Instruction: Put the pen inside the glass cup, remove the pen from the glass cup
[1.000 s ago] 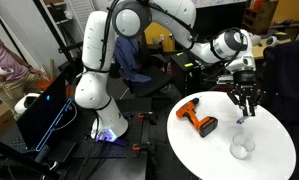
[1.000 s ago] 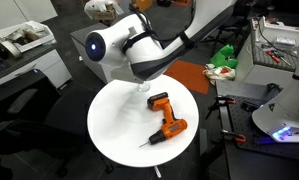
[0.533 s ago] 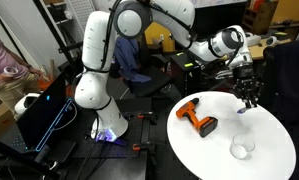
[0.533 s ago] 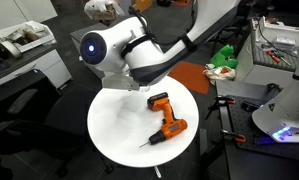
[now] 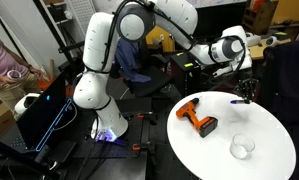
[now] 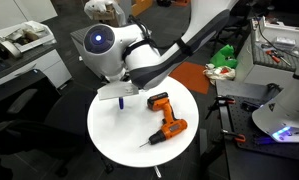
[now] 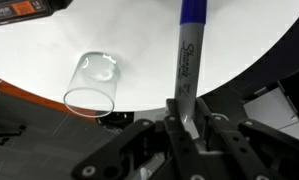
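Note:
My gripper turns and moves down toward the bare tabletop (image 5: 222, 108) beside the power drill next to release the pen, as that open patch lies below the gripper.
My gripper (image 7: 189, 128) is shut on the pen (image 7: 189, 45), a slim dark blue marker with a pale grey barrel that points down at the white round table (image 7: 139, 40). The glass cup (image 7: 92, 84) stands upright and empty on the table, to the side of the pen and apart from it. In an exterior view the gripper (image 5: 247, 93) hangs over the table's far edge, well above and beyond the glass cup (image 5: 241, 148). In the other exterior view the pen (image 6: 120, 100) shows below the arm; the cup is hidden there.
An orange-and-black power drill (image 5: 199, 119) lies on the table (image 5: 274, 140) near its edge, also seen in an exterior view (image 6: 166, 118). The table edge runs close under the gripper. Chairs, desks and clutter surround the table.
My gripper has come down and moved away from the glass cup toward the table's far edge, still holding the pen. The cup and drill have not moved.

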You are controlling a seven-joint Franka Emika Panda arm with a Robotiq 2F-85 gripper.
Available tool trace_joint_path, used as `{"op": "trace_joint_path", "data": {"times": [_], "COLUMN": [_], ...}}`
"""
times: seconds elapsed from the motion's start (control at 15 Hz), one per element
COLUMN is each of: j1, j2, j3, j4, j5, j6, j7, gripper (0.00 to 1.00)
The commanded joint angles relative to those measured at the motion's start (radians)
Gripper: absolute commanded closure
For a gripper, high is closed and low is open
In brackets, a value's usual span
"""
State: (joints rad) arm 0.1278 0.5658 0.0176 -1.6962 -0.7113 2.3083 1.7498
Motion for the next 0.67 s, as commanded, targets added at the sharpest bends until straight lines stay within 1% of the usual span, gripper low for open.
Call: {"op": "trace_joint_path", "data": {"times": [0.0, 0.2, 0.33, 0.47, 0.6], "j1": [-0.033, -0.037, -0.031, -0.018, -0.004], "j2": [0.028, 0.053, 0.073, 0.086, 0.095], "j3": [0.022, 0.028, 0.029, 0.018, 0.005], "j4": [-0.003, 0.003, 0.023, 0.036, 0.048], "j5": [0.164, 0.347, 0.448, 0.518, 0.563], "j6": [0.093, 0.102, 0.061, 0.032, 0.003], "j7": [-0.234, -0.47, -0.611, -0.709, -0.776], "gripper": [0.95, 0.95, 0.95, 0.95, 0.95]}}
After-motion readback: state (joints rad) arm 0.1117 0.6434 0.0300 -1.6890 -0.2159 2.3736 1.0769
